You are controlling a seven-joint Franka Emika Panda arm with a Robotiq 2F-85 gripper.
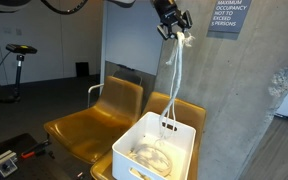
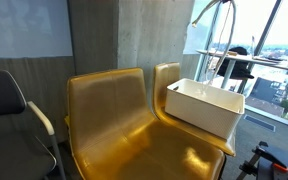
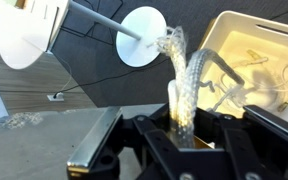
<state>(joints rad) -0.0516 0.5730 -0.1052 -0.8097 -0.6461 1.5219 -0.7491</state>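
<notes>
I will move my gripper down and to the right in the wrist view next, over the open bin [image 1: 159, 146] [image 3: 252, 68], because the rope end it is holding is high above the bin.
My gripper [image 1: 174, 30] is high above the chairs, shut on a white braided rope [image 1: 172, 75]. The rope hangs straight down from the jaws into a white plastic bin [image 1: 184, 135] that sits on a yellow chair [image 1: 79, 125]. More coiled rope lies in the bottom of the bin [image 1: 152, 158]. In the wrist view the rope [image 3: 184, 95] runs from between the fingers [image 3: 184, 135] toward the bin [image 3: 234, 30]. In an exterior view the bin [image 2: 199, 108] rests on the far yellow seat, and the rope [image 2: 224, 35] hangs above it.
Two joined yellow chairs [image 2: 114, 120] stand against a concrete wall [image 1: 264, 110]. A grey chair [image 2: 9, 105] is beside them. A wall sign [image 1: 228, 15] hangs near the gripper. Windows [image 2: 274, 50] lie behind the bin. A tall white table [image 1: 19, 60] stands at the back.
</notes>
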